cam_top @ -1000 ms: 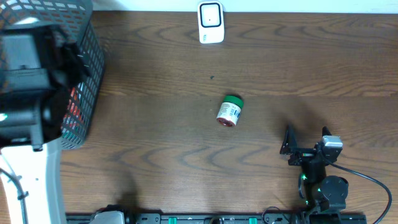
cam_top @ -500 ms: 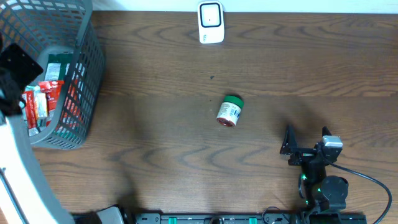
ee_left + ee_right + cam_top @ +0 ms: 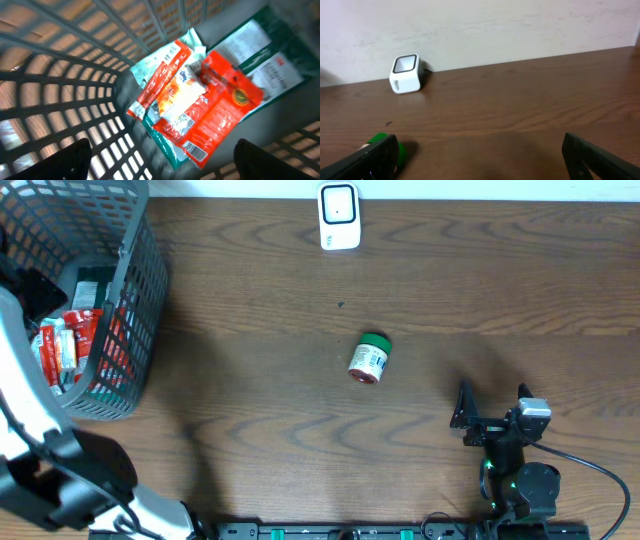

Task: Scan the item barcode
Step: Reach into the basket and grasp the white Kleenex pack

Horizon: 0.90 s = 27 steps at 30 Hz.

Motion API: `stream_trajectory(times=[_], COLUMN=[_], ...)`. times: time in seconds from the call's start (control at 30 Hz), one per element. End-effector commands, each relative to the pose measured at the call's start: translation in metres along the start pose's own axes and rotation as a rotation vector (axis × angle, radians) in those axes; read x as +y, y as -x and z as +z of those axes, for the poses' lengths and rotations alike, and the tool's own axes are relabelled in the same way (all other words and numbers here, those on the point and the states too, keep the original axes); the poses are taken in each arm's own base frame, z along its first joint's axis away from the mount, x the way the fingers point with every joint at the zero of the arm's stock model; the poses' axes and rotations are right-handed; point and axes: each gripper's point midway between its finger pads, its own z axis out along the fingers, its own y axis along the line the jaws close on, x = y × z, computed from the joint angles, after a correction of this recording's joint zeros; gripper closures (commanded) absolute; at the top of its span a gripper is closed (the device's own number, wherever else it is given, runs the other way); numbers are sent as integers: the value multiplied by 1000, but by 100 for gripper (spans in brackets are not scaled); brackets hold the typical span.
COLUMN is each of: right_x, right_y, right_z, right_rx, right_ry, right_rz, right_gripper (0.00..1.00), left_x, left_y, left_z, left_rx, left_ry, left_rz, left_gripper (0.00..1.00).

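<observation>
The white-and-orange packet [image 3: 66, 350] is below, uncovered on top of the red packets. I will next lower the open fingers of my left gripper deeper into the basket [image 3: 135, 300] and close them around the packet.
A small jar with a green lid [image 3: 369, 359] lies on its side mid-table; in the right wrist view the jar [image 3: 395, 149] peeks out behind my left finger. The white barcode scanner [image 3: 339, 216] stands at the table's far edge and also shows as the scanner [image 3: 405, 73] against the wall. My right gripper [image 3: 492, 408] rests open and empty near the front right, right of the jar. My left gripper [image 3: 162, 167] hangs open and empty inside the grey basket [image 3: 135, 300], above red and teal snack packets [image 3: 200, 112]; a barcode shows on one red packet.
The basket wall [image 3: 65, 100] of grey mesh closes in on the left gripper's left side. My left arm's white link [image 3: 30, 420] runs along the left edge. A cable [image 3: 590, 470] trails from the right arm's wrist.
The left arm has moved down into the basket, uncovering the packets in the overhead view. The right arm and the jar have not moved.
</observation>
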Motion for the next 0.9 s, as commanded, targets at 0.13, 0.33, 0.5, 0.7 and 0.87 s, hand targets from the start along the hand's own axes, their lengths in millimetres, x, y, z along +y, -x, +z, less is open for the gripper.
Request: stream_trajectory(times=[0.13, 0.33, 0.5, 0.7, 0.87], right_x=[-2, -2, -2, -2, -2], right_y=[0, 0, 0, 0, 0], right_z=[0, 0, 0, 0, 0], right_rx=[0, 0, 0, 0, 0], right_ry=[-6, -6, -6, -6, -6], right_rz=[-11, -11, -11, -11, -11], right_gripper=[1, 1, 0, 1, 1], left_x=[-9, -17, -24, -27, -30], left_y=[-12, -26, -36, -45, -40], left_z=[51, 94, 128, 149, 151], left_rx=[122, 215, 271, 312, 289], left_ry=[40, 68, 83, 95, 85], left_rz=[36, 68, 102, 113, 105], left_gripper=[16, 21, 21, 24, 40])
